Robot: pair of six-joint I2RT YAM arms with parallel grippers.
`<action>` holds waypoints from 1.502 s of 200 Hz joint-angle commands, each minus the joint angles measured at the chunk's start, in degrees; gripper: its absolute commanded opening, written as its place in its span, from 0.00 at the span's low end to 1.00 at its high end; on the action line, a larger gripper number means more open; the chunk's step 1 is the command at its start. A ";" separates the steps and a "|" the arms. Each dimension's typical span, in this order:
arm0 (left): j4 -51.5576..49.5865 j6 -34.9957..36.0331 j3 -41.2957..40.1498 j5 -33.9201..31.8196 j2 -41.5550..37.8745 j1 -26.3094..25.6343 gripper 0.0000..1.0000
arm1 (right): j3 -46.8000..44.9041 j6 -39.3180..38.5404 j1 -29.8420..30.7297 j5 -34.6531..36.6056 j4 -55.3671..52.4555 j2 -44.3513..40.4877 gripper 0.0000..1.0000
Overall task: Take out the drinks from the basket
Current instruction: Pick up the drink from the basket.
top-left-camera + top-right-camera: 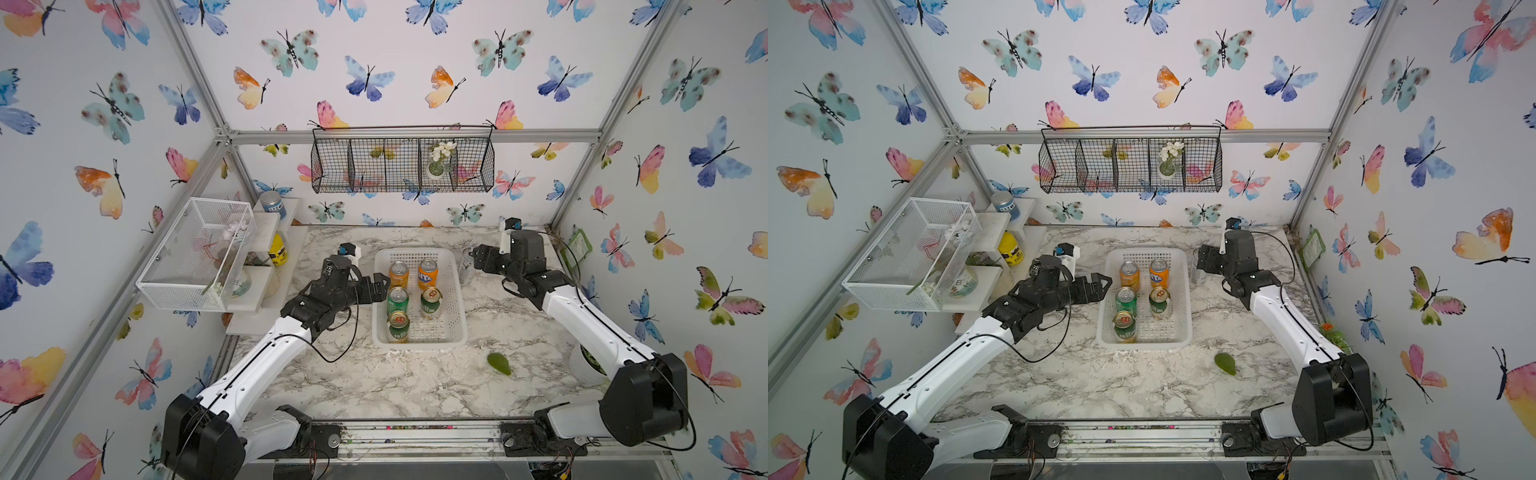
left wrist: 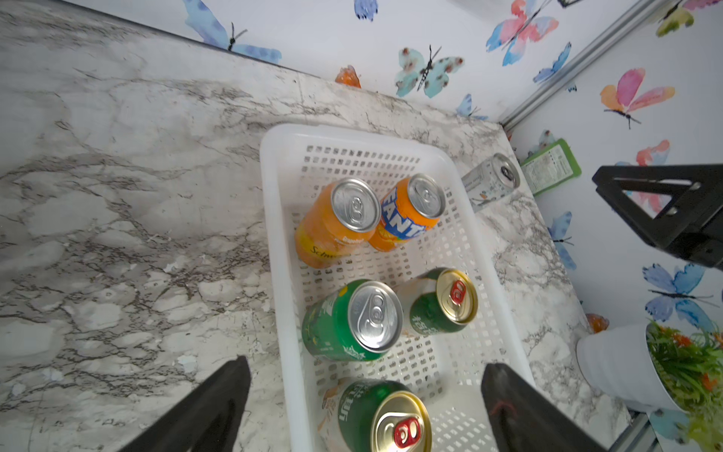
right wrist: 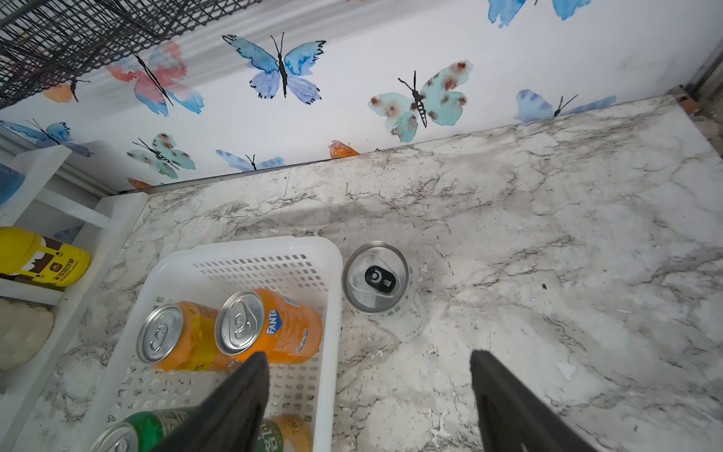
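The robot will next lower its left gripper into the basket and close around the nearest dark green can (image 1: 398, 325) (image 2: 383, 418), because the can's gold top shows between the gripper's open fingers.
The white perforated basket (image 1: 451, 266) sits mid-table in both top views. Five cans stand in it: two orange ones (image 1: 399, 274) (image 1: 428, 274) at the far end, a bright green one (image 1: 397, 301), and two dark green ones with gold tops (image 1: 431, 303) (image 1: 399, 327). A slim silver-white can (image 3: 375, 278) stands on the marble just outside the basket's far right corner. My left gripper (image 2: 365, 364) is open above the basket's left rim, over the nearest dark green can (image 2: 383, 418). My right gripper (image 3: 369, 354) is open and empty, just short of the silver can.
A green leaf (image 1: 498, 363) and a white plant pot (image 1: 586, 365) lie to the near right. White shelves on the left hold a yellow jar (image 1: 278, 249) and a blue canister (image 1: 272, 203), beside a white mesh box (image 1: 195, 249). A black wire basket (image 1: 403, 164) hangs on the back wall.
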 commanded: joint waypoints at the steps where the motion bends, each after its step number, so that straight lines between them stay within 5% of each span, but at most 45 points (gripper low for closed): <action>1: -2.36 1.58 -1.30 -3.47 0.30 -4.81 0.99 | -2.52 0.91 0.78 -0.13 1.10 -3.76 0.83; 61: -5.61 2.69 -2.58 -12.27 3.83 -14.70 0.99 | -5.00 0.32 1.18 0.10 1.54 -4.41 0.83; 173: -7.61 3.35 -1.20 -15.97 13.54 -17.51 0.93 | -5.28 -0.21 1.32 0.74 1.74 -5.01 0.83; 300: -9.54 1.87 1.48 -15.08 16.64 -17.51 0.59 | -5.81 -0.46 1.32 1.23 2.33 -4.93 0.84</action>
